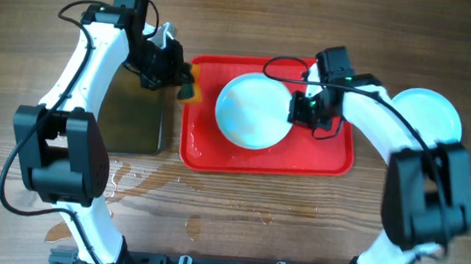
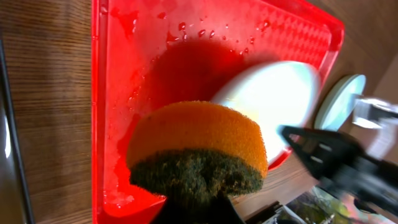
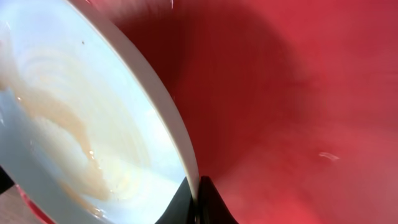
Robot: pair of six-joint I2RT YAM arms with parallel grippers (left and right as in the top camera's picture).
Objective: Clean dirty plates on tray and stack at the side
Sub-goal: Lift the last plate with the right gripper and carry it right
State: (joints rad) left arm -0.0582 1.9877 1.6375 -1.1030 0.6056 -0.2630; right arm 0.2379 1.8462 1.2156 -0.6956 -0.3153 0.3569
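Next, my right gripper lifts this plate across to the right in the overhead view, where clean plates lie stacked, lowers it onto them and releases.
The red tray (image 1: pixel 327 161) lies mid-table. A pale-blue plate (image 1: pixel 250 112) with brownish smears is held in the air above it. My right gripper (image 1: pixel 299 110) is shut on that plate's rim; in the right wrist view the fingers (image 3: pixel 198 202) pinch the rim of the plate (image 3: pixel 81 124). My left gripper (image 1: pixel 184 83) is shut on an orange and green sponge (image 1: pixel 191 88) over the tray's left edge. The left wrist view shows the sponge (image 2: pixel 199 146), the tray (image 2: pixel 124 74) and the plate (image 2: pixel 273 93). Clean plates (image 1: pixel 434 111) are stacked right of the tray.
A black pan (image 1: pixel 134 119) of brownish water stands left of the tray, under my left arm. Spilled water (image 1: pixel 142 175) lies on the wooden table in front of the pan and tray.
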